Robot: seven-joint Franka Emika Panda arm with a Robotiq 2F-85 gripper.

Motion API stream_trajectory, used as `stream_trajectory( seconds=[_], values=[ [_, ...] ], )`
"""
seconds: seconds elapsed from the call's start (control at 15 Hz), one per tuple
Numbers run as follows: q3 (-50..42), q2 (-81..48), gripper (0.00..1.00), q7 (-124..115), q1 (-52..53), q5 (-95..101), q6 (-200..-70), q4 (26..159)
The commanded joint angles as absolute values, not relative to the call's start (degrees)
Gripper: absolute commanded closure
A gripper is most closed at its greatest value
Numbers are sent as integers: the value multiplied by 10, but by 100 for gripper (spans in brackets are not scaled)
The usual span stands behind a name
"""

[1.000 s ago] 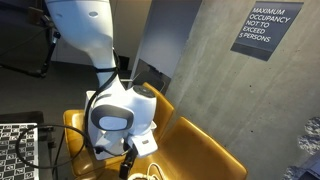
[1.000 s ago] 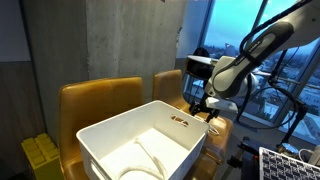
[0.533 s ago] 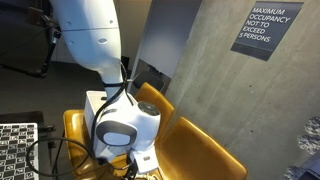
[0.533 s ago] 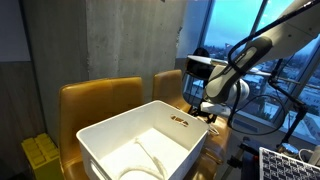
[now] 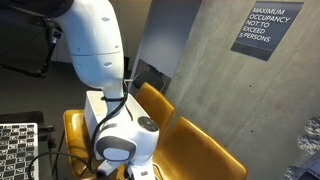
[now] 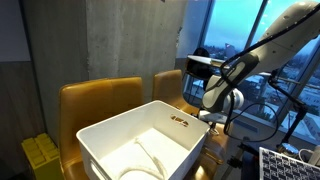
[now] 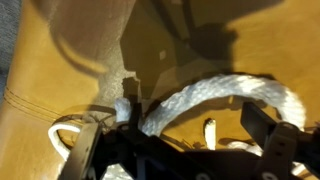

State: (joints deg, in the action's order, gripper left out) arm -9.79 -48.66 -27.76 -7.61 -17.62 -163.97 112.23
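The thick white rope is next for my gripper, which should stay low over the yellow seat [image 7: 60, 60] and close its spread fingers on the rope.
In the wrist view a thick white rope [image 7: 215, 92] arcs over a yellow leather chair seat [image 7: 60, 60]. My gripper [image 7: 180, 140] is open, its dark fingers spread on either side just below the rope's arc. A short white piece [image 7: 210, 130] lies between the fingers. In an exterior view the gripper [image 6: 212, 118] is low behind the corner of a white bin [image 6: 190, 145]. In an exterior view the arm's wrist [image 5: 120, 150] hangs low over the seat and hides the fingers.
The white bin stands on a yellow chair [image 6: 100, 95] and holds a pale rope-like loop [image 6: 150, 157]. A second yellow chair [image 6: 170, 85] stands beside it. A concrete wall [image 5: 210, 60] is behind the chairs. A checkered board [image 5: 15, 150] is nearby.
The arm has lowered toward the chair seat over the last second. The gripper has dropped below the frame edge in an exterior view.
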Motion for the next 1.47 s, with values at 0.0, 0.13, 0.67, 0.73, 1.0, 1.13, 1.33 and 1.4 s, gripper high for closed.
stream_trajectory(
  seconds=[0.0, 0.13, 0.67, 0.73, 1.0, 1.13, 1.33, 1.4],
  values=[
    [-102, -519, 0, -283, -73, -188, -1623, 1090],
    [-101, -526, 0, -281, -70, -187, -1626, 1088],
    [-107, -522, 70, -275, -72, -181, -1612, 1080],
    [-109, -521, 77, -275, -72, -180, -1609, 1080],
    [-119, -474, 100, -268, -64, -173, -1589, 1109],
    [-120, -421, 98, -258, -59, -168, -1578, 1132],
    [-108, -350, 98, -227, -58, -164, -1594, 1155],
    [-103, -323, 98, -216, -57, -163, -1594, 1162]
  ],
)
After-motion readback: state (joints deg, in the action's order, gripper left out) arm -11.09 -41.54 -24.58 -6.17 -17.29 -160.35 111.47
